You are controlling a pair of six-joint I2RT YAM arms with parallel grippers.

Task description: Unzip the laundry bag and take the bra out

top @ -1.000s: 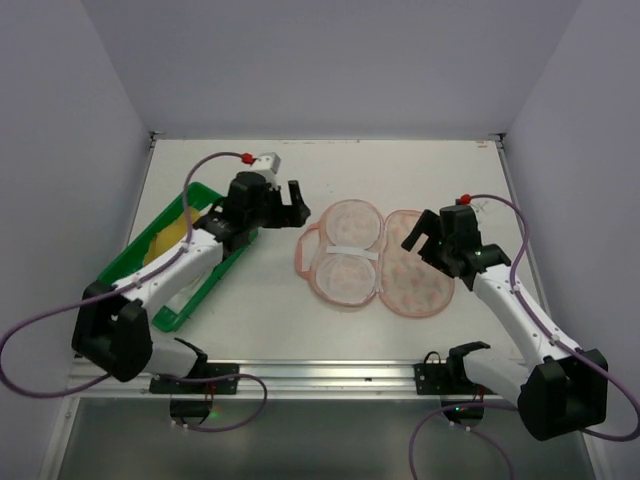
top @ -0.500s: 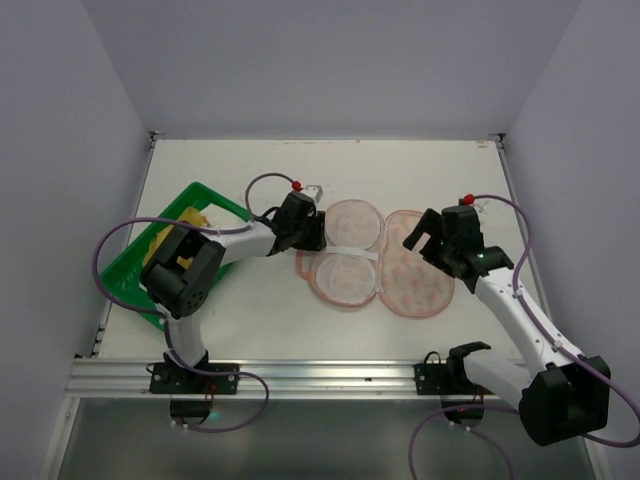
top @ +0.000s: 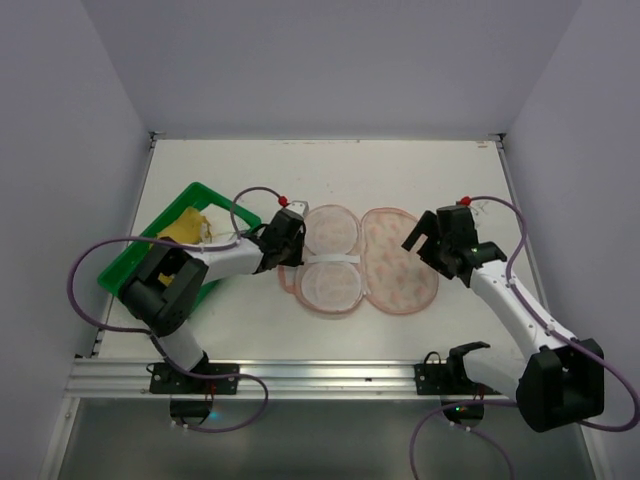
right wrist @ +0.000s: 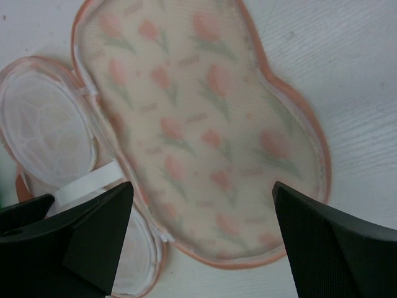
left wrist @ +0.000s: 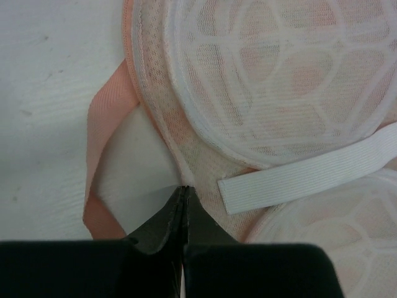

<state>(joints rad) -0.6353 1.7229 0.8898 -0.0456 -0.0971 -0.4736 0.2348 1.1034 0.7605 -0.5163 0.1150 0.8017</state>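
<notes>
My right gripper lowers onto the printed half's outer rim (top: pixel 437 281) (right wrist: pixel 326 176), farthest from the mesh cups, next, since my left gripper already pinches the bag's opposite rim.
The laundry bag (top: pixel 400 265) lies unzipped and spread flat mid-table, its printed half to the right and its white mesh cups (top: pixel 330 232) to the left. In the left wrist view the bag (left wrist: pixel 279 81) fills the top, its pink loop strap (left wrist: pixel 102 124) at left. My left gripper (top: pixel 289 253) (left wrist: pixel 184 189) is shut, its tips pinching the bag's left rim beside that loop. My right gripper (top: pixel 425 250) (right wrist: pixel 200 189) hovers open over the printed half (right wrist: pixel 205 124), holding nothing. The mustard-yellow bra (top: pixel 185 225) rests in the green tray.
The green tray (top: pixel 120 272) sits at the table's left side, close to the left wall. A white elastic band (left wrist: pixel 310 167) crosses between the two mesh cups. Both arm bases and a metal rail (top: pixel 320 375) line the near edge.
My left arm came down to the bag's left rim and its gripper went from open to shut. The bag has slid a little leftward. The right gripper barely moved.
</notes>
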